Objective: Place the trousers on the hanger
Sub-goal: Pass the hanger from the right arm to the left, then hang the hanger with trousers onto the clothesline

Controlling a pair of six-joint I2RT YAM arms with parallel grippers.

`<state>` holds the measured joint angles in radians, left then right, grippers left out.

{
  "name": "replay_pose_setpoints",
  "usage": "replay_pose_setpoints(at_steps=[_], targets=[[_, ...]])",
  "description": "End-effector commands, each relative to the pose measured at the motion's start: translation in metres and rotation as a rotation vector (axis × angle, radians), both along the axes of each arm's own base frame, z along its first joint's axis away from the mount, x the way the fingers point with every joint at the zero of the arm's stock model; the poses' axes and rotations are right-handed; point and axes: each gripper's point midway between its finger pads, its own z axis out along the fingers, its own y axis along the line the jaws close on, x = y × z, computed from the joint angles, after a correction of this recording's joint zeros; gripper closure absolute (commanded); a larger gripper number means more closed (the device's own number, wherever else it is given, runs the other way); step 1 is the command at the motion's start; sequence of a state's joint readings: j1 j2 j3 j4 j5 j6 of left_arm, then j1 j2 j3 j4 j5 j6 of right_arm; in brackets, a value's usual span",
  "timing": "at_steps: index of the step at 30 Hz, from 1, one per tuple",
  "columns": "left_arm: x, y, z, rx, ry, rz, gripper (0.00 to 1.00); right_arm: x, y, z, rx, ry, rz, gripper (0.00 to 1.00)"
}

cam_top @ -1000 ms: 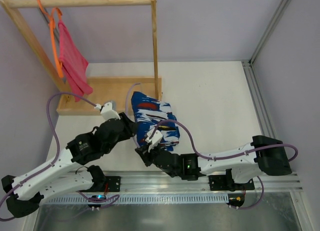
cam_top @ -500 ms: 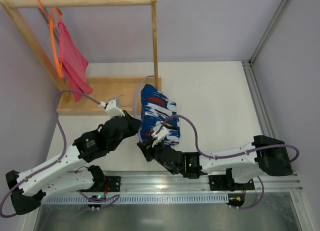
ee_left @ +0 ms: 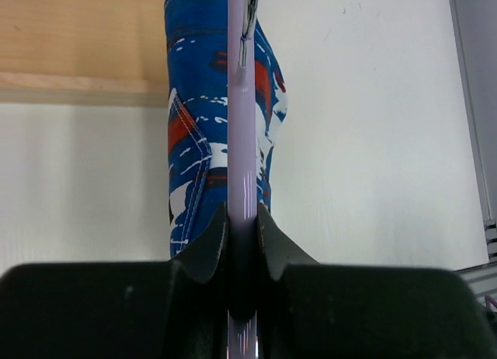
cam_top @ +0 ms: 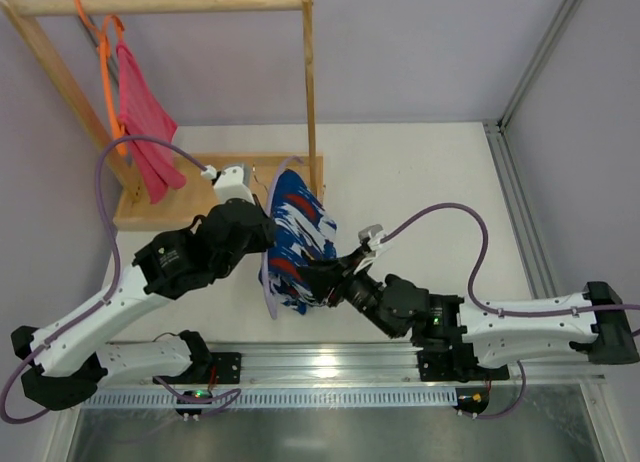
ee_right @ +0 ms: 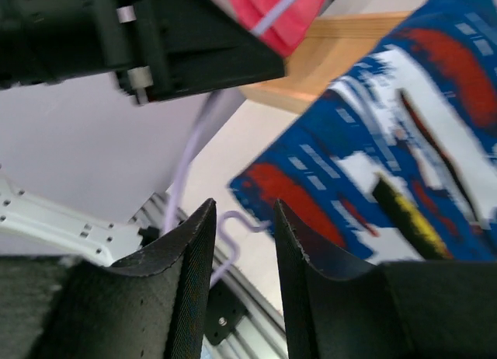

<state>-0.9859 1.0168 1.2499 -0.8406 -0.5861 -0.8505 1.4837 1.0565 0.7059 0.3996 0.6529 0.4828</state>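
The rack's top bar (cam_top: 192,1) is above and outward of my left gripper, so next I will raise it outward, hook the hanger over the bar and let go.
The trousers (cam_top: 298,237), in a blue, white, red and black print, hang folded over the pale lavender hanger (cam_top: 268,300), which is held up above the table. My left gripper (cam_top: 268,232) is shut on the hanger's arm. In the left wrist view the arm (ee_left: 241,141) runs straight out between the closed fingers (ee_left: 210,242), with the trousers (ee_left: 190,141) draped beyond them. My right gripper (cam_top: 318,280) is open and empty beside the trousers' lower right edge. The right wrist view shows its jaws (ee_right: 242,207) apart, with the trousers (ee_right: 404,134) and the hanger's curled end (ee_right: 233,219) beyond them.
A wooden clothes rack (cam_top: 160,2) stands at the back left, with its post (cam_top: 311,92) and base board (cam_top: 190,187) just behind the trousers. An orange hanger (cam_top: 105,82) with a pink-red cloth (cam_top: 145,122) hangs on it. A metal rail (cam_top: 330,367) runs along the near edge.
My left gripper has raised the hanger and trousers and moved them back toward the rack. My right arm has swung out to the right, its gripper now beside the trousers.
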Motion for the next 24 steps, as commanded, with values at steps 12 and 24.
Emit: replay_pose_setpoints(at_steps=[12,24], targets=[[0.017,0.034,0.093,-0.003,-0.245,0.098,1.0,0.053,0.039,-0.099,-0.16,0.193,-0.039,0.61],[0.026,0.058,0.141,0.14,-0.378,0.145,1.0,0.061,0.042,-0.081,-0.15,0.214,-0.024,0.6]])
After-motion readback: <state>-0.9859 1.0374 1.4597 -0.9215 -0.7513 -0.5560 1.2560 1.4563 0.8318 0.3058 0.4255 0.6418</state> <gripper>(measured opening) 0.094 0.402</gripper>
